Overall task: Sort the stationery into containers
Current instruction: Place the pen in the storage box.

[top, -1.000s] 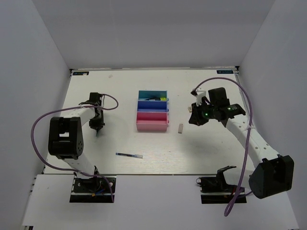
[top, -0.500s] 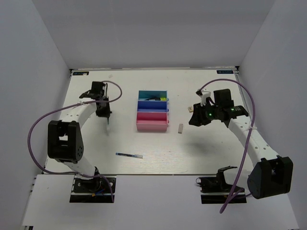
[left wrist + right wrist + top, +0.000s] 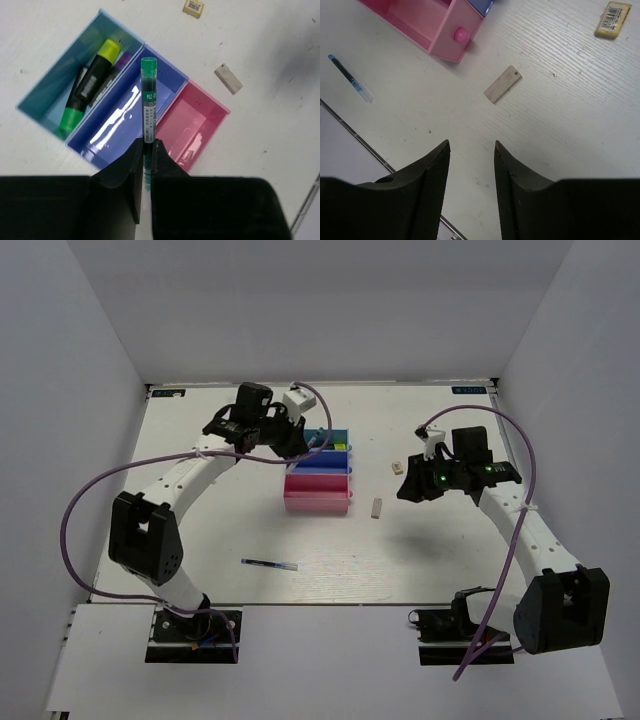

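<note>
My left gripper shifts to the right in the top view next, turning and lowering over the blue bin (image 3: 323, 462) (image 3: 115, 125), as the marker slants across the bin's length.
My left gripper (image 3: 147, 142) is shut on a slim black marker with a green end (image 3: 148, 95), held above the blue bin (image 3: 115, 125) of the containers. The teal bin (image 3: 45, 95) holds highlighters with yellow (image 3: 107, 50) and green ends. The pink bin (image 3: 200, 125) looks empty. In the top view the left gripper (image 3: 297, 440) hangs over the containers (image 3: 318, 502). My right gripper (image 3: 471, 145) is open above bare table, near a whitish eraser (image 3: 502, 84). A beige eraser (image 3: 613, 19) lies farther off. The thin blue pen (image 3: 269, 563) lies near the front.
The whitish eraser (image 3: 377, 507) and the beige eraser (image 3: 396, 468) lie right of the containers, between them and the right gripper (image 3: 410, 487). White walls enclose the table (image 3: 200, 530) on three sides. A purple cable loops off each arm.
My left arm swung from the left of the table up and right to above the containers, carrying the marker. My right gripper opened and drifted slightly right.
</note>
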You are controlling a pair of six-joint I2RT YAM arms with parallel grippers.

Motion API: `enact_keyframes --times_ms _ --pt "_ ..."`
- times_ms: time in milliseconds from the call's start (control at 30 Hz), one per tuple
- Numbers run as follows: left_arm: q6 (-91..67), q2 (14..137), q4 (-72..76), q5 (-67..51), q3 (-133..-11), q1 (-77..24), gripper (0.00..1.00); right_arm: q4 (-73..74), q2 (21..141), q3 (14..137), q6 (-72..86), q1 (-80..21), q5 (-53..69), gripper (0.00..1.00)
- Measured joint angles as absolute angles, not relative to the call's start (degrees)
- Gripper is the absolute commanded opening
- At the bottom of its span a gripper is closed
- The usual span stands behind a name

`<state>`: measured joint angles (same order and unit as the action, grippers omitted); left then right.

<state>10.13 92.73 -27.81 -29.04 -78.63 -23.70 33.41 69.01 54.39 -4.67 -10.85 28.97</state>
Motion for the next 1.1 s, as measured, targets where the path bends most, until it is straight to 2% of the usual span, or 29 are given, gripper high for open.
enact_keyframes --times_ms 233,500,600,667,700,733,800,867,900,1000,1100 --pt "25.9 97.9 -22.4 -31.0 -79.2 -27.5 0.01 33.1 69.0 54.2 -4.7 -9.7 29.4 0.46" --pt "35.6 103.8 -15.8 -30.7 -79.7 -28.7 0.01 32.9 69.0 53.8 -4.7 -8.5 29.8 0.47" --pt "37.9 105.4 -14.9 -29.9 -79.8 -28.7 0.01 32.9 69.0 53.7 -4.7 -7.9 30.2 0.51" --pt "38.9 106.5 -14.6 -29.4 -80.1 -28.7 0.01 32.9 69.1 53.7 -4.7 -7.6 30.3 0.59" --pt "39.2 106.9 -14.5 -29.2 -80.1 -28.7 0.09 32.9 69.1 53.7 -4.7 -7.4 30.3 0.66" --pt "39.5 107.3 -14.5 -28.9 -80.1 -28.7 0.18 32.9 69.3 53.7 -4.7 -7.3 30.4 0.68" --pt "39.6 107.5 -13.6 -28.2 -79.5 -28.7 0.48 32.9 69.7 53.7 -5.0 -7.1 30.4 0.68" --pt "39.6 107.3 -11.9 -27.6 -78.1 -28.7 0.55 32.9 70.4 53.7 -5.1 -7.1 30.0 0.65" --pt "39.3 107.2 -11.5 -27.4 -77.5 -28.7 0.65 32.9 70.7 53.7 -5.2 -7.1 29.8 0.64" --pt "38.4 107.0 -10.7 -26.5 -76.4 -28.7 0.73 32.8 72.1 53.7 -5.4 -7.1 28.2 0.62" --pt "37.6 105.6 -10.1 -25.9 -75.4 -28.7 0.73 32.8 73.6 53.7 -5.9 -7.2 26.6 0.60"
